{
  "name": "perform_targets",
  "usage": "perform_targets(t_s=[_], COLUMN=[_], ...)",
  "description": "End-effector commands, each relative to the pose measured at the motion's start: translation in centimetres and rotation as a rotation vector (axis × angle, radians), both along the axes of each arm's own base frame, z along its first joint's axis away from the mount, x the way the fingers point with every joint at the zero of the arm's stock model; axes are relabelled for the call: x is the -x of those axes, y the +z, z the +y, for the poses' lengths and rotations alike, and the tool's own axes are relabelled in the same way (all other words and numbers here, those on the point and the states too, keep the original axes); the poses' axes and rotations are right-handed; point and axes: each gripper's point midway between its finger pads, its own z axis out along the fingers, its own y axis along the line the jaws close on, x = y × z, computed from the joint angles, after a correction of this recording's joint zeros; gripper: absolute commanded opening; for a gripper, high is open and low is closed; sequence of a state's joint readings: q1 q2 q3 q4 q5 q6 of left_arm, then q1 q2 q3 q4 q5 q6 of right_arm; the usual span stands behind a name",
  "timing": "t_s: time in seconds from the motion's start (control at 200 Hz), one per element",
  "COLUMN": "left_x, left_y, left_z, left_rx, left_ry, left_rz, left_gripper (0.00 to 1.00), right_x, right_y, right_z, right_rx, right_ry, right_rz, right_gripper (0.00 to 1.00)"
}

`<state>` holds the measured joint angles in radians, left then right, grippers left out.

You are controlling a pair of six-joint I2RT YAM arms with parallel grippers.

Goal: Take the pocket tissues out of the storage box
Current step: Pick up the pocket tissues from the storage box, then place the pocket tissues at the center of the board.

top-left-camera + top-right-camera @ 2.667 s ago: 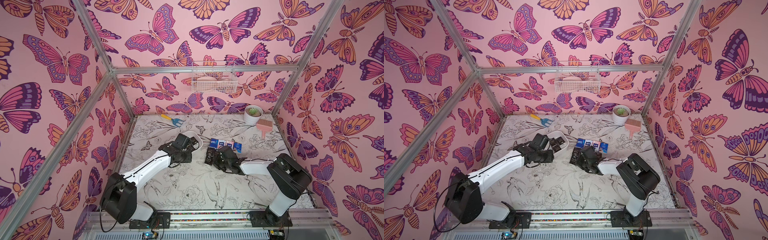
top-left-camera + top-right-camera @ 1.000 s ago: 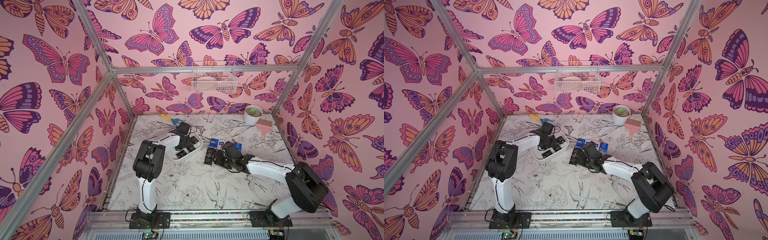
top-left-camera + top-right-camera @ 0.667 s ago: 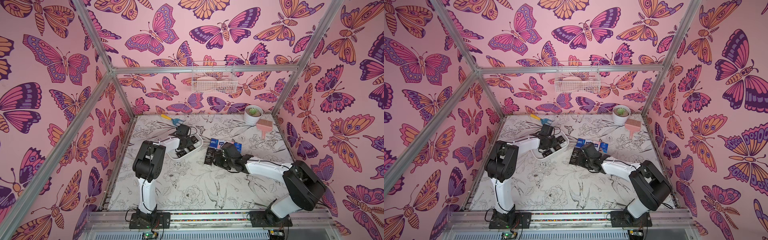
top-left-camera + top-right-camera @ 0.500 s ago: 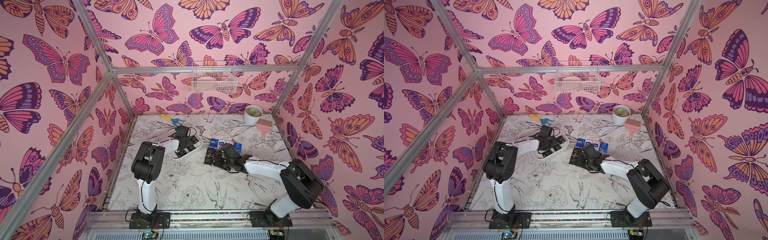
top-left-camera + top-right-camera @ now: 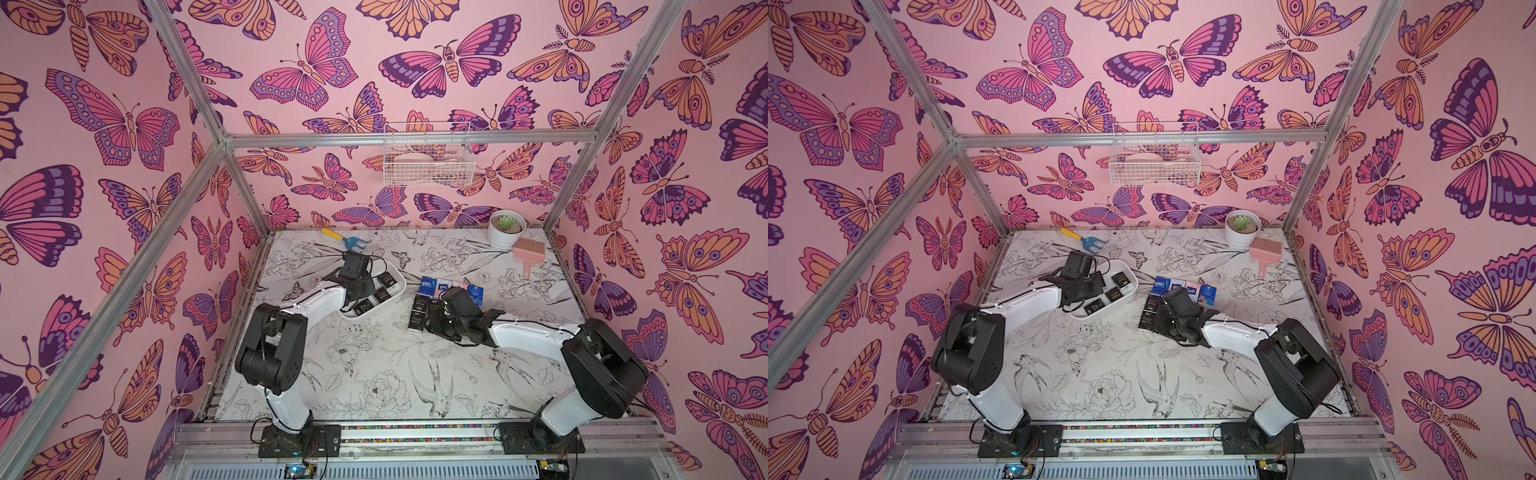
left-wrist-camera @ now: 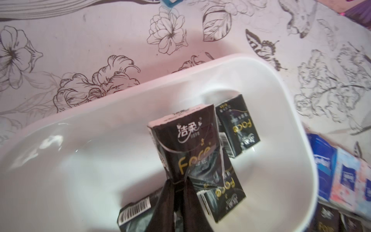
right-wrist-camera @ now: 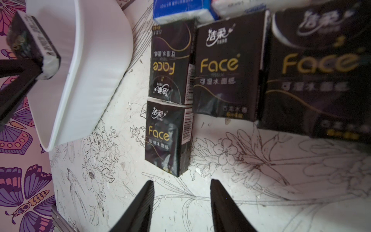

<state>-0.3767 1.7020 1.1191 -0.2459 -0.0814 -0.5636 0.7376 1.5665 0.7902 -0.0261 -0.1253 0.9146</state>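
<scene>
The robot's left hand has to lift back over the box's side, then go down and let go on the bare tabletop before the black packets, which lies back from it outside the box [image 5: 401,288].
The storage box [image 5: 401,288] [image 5: 1134,286], a shallow white tray [image 6: 80,160], sits left of the table's centre. My left gripper [image 6: 179,181] [image 5: 367,296] is lifted above it, shut on the lower end of a black pocket tissue packet [image 6: 180,144], which stands tilted above three other black packets [image 6: 239,128] lying in the box. My right gripper [image 7: 181,184] [image 5: 436,316] is open and empty, low over the table just before a block of black packets [image 7: 226,66] [image 5: 1152,313]. Blue, white and pink packets [image 5: 430,286] lie in a row behind these. The right wrist view shows the box's outer wall [image 7: 90,60] and the held packet [image 7: 34,40].
A white plant pot [image 5: 506,228] and a pink brush [image 5: 528,251] stand at the back right. A blue and yellow garden fork [image 5: 347,241] lies at the back left. A white wire basket [image 5: 428,162] hangs on the back wall.
My left gripper has closed on a black packet inside the box. The right arm has barely moved and its jaws have stayed open.
</scene>
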Motion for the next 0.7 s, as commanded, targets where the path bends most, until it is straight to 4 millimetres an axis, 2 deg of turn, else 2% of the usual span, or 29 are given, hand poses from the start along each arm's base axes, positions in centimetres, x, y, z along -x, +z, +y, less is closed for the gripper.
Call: perform_targets(t_s=[0.0, 0.15, 0.3, 0.431, 0.586, 0.696], left_x=[2.9, 6.8, 11.8, 15.6, 17.5, 18.8], left_y=[1.4, 3.9, 4.1, 2.4, -0.8, -2.7], left_z=[-1.1, -5.1, -12.0, -17.4, -21.0, -22.6], left_rx=[-0.010, -0.003, 0.058, 0.058, 0.038, 0.030], left_ry=[-0.130, -0.309, -0.515, -0.658, -0.708, -0.728], left_rz=[0.027, 0.024, 0.059, 0.119, 0.199, 0.247], left_gripper=[0.02, 0.03, 0.05, 0.06, 0.06, 0.06], right_x=[0.2, 0.2, 0.2, 0.7, 1.3, 1.7], right_y=[0.6, 0.4, 0.2, 0.4, 0.5, 0.6], right_z=[-1.9, -5.7, -9.5, -11.3, -12.5, -12.5], right_rx=[0.018, 0.065, 0.088, 0.134, 0.158, 0.155], right_ry=[-0.020, -0.088, -0.174, -0.192, -0.201, -0.188], right_rz=[-0.002, 0.011, 0.030, 0.040, 0.054, 0.059], right_gripper=[0.49, 0.50, 0.50, 0.50, 0.51, 0.51])
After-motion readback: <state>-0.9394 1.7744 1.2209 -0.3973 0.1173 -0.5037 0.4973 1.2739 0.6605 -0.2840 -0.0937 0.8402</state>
